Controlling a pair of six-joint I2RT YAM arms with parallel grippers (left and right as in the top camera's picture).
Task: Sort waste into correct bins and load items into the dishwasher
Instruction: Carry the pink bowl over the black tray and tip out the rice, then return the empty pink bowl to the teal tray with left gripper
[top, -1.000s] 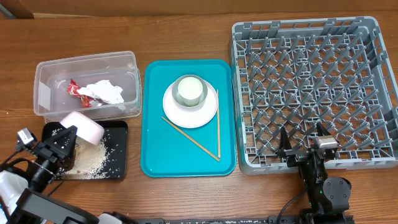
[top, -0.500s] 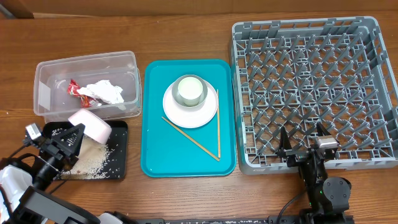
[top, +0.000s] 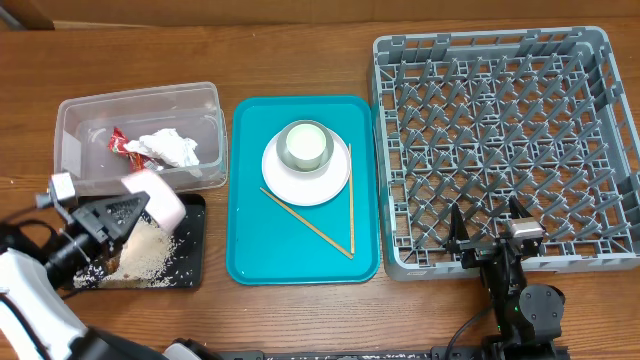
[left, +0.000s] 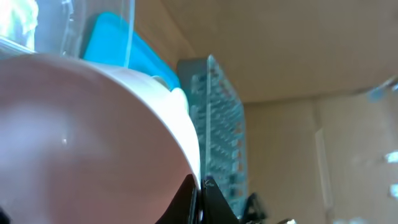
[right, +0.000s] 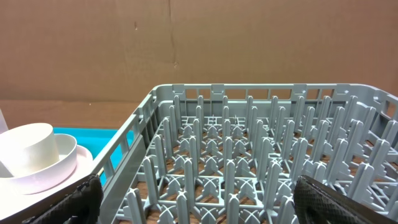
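Observation:
Next, my left gripper moves rightward in the overhead view, over to the teal tray's bare near corner (top: 261, 248) below, levels the tipped bowl, lowers it and releases.
My left gripper (top: 125, 212) is shut on the rim of the small pink-white bowl (top: 155, 195), held tipped over the black tray (top: 190, 240); the bowl (left: 93, 137) fills the left wrist view. White grains with brown bits (top: 145, 255) lie piled in the tray. The clear tub (top: 70, 150) holds the white tissue (top: 170, 148) and red wrapper (top: 125, 146). The white cup (top: 303, 145) sits in a bowl on the plate (top: 300, 185) on the teal tray (top: 250, 230), with chopsticks (top: 305, 228) beside it. My right gripper (top: 490, 228) is open over the grey rack's (top: 600, 150) front edge.
The teal tray lies between the bins and the rack. The rack's pegs (right: 249, 149) fill the right wrist view, with the cup (right: 28, 146) at left. Bare wooden table runs along the back.
My left gripper has moved up and right with the bowl, tilting it further over the black tray. The grain pile under it has stayed about the same. The right arm has not moved.

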